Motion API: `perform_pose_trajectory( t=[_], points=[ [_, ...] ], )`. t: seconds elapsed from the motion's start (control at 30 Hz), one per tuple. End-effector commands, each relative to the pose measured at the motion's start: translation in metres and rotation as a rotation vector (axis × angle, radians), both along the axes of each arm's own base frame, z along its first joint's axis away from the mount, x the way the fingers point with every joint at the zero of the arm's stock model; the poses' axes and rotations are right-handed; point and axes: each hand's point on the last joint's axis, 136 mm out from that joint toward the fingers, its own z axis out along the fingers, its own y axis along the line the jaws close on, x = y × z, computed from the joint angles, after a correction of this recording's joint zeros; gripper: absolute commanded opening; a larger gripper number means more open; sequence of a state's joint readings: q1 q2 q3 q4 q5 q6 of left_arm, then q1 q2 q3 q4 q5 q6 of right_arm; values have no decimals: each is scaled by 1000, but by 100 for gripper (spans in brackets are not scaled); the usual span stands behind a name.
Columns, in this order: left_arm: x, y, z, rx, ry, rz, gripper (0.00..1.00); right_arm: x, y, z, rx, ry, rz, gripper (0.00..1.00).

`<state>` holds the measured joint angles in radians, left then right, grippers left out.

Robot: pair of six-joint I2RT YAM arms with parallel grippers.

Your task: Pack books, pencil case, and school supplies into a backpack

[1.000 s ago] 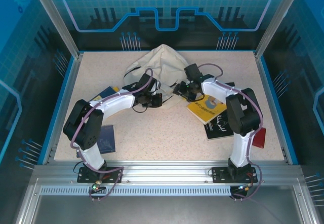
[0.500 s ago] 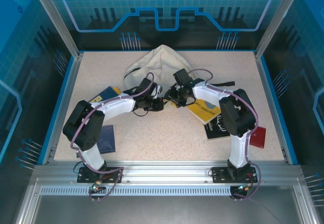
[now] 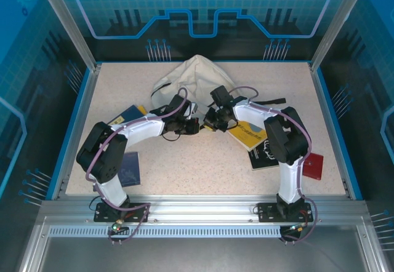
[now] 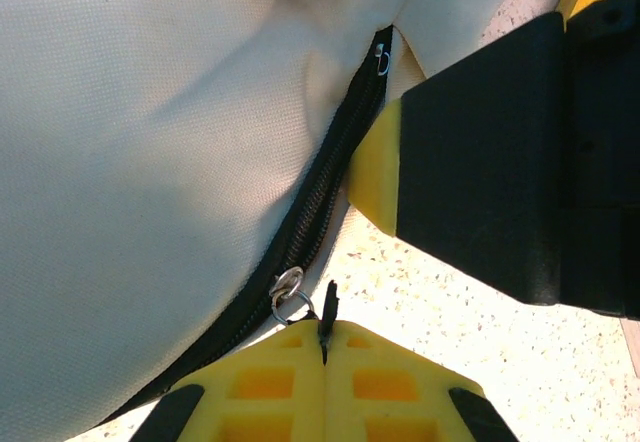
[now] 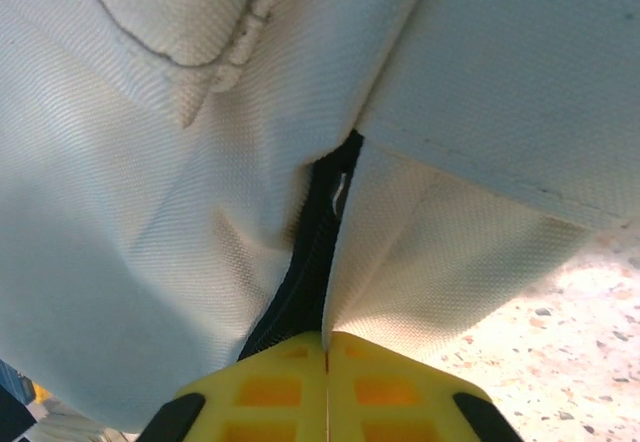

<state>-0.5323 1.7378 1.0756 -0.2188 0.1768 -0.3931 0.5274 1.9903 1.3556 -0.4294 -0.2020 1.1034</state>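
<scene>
The pull tab (image 4: pixel 326 314) goes along the zipper next, away from my right gripper, as the zipper still runs on past its ring. The tab will then slip out of my left gripper while its fingers are still closed.
The cream backpack (image 3: pixel 196 78) lies slumped at the back middle of the table, its dark zipper (image 4: pixel 322 194) running along the near edge. My left gripper (image 3: pixel 191 125) is shut on the black zipper pull tab (image 4: pixel 326 314), which hangs from a metal ring (image 4: pixel 289 296). My right gripper (image 3: pixel 209 119) faces it from the right, shut on the backpack's fabric edge (image 5: pixel 400 262) beside the zipper (image 5: pixel 312 252). A yellow book (image 3: pixel 249 132) and a black book (image 3: pixel 268 153) lie under the right arm. I cannot tell which item is the pencil case.
A red flat item (image 3: pixel 313 165) lies at the right front. A dark blue flat item (image 3: pixel 129 168) sits by the left arm's base, and a blue and yellow book (image 3: pixel 126 114) lies under the left forearm. Raised blue edges border the table.
The right gripper has moved left to the backpack's near edge and closed on the fabric. The left gripper has kept its hold and place.
</scene>
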Motion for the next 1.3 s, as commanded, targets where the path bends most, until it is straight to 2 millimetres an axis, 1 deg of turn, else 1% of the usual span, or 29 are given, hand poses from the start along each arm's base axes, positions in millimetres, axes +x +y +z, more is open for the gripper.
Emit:
perform_pose_trajectory(
  t=[0.0, 0.1, 0.13, 0.2, 0.37, 0.47, 0.53, 0.73, 0.87, 0.97, 1.03, 1.17, 1.27],
  points=[
    [-3, 4, 8, 3, -16, 16, 0, -5, -11, -7, -49, 21, -10, 0],
    [-3, 10, 8, 38, -26, 25, 0, -4, -20, -5, -84, 1, -10, 0],
    [-3, 13, 7, 57, -29, 25, 0, -4, -25, -5, -104, -7, -11, 0],
    [-6, 20, 6, 94, -36, 17, 0, -4, -37, -2, -139, -29, -11, 0],
    [-18, 42, -4, 202, -43, -11, 0, -1, -75, 6, -227, -79, -22, 0],
    [-23, 54, -9, 256, -42, -3, 0, 4, -90, 8, -222, -100, -23, 0],
    [-22, 56, -9, 262, -45, 6, 0, 10, -98, 9, -209, -109, -22, 0],
    [-16, 47, 0, 218, -63, 6, 0, 35, -106, 16, -177, -172, 29, 0],
    [-9, 48, 8, 234, -94, 10, 0, 46, -113, 19, -198, -189, 39, 0],
    [-3, 56, 16, 266, -128, 36, 0, 50, -123, 21, -226, -195, 26, 0],
    [0, 58, 23, 268, -149, 43, 0, 50, -124, 21, -229, -197, 20, 0],
    [10, 57, 42, 249, -196, 71, 0, 46, -127, 16, -242, -178, 3, 0],
    [16, 57, 51, 231, -220, 94, 0, 44, -129, 14, -242, -174, -18, 0]
  ],
)
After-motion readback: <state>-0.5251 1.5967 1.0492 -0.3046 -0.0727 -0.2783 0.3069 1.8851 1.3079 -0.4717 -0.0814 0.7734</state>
